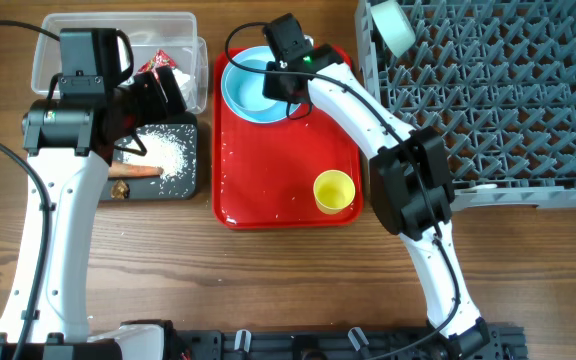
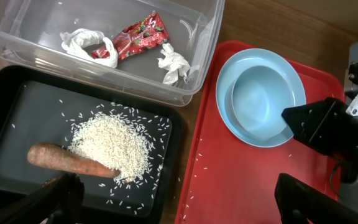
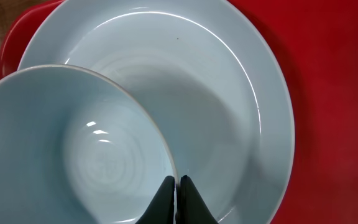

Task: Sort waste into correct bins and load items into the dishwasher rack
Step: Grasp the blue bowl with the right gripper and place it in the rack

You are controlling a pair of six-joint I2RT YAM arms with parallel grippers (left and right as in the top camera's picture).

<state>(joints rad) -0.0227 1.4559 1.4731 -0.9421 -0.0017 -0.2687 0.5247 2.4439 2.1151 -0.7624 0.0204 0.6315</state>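
Next I need to lift the pale bowl in my right gripper over to the rack wires (image 1: 404,90) to release it, since they lie to the gripper's right in the overhead view.
My right gripper (image 3: 178,183) is shut on the rim of a pale-blue bowl (image 3: 73,149), which sits over the light-blue plate (image 3: 229,93) on the red tray; it also shows from overhead (image 1: 283,82). My left gripper (image 2: 179,199) is open and empty, above the edge between the black tub (image 2: 17,112) and the tray. The black tub holds white rice (image 2: 114,143) and an orange carrot (image 2: 67,160). The clear tub (image 2: 207,37) holds the red wrapper (image 2: 138,37) and crumpled white paper (image 2: 174,62). A yellow cup (image 1: 334,190) stands on the tray.
The red tray (image 1: 268,180) lies mid-table with stray rice grains on it. The grey peg rack (image 1: 488,90) fills the right side, with a pale bowl (image 1: 393,25) at its far left corner. Both tubs stand at the left.
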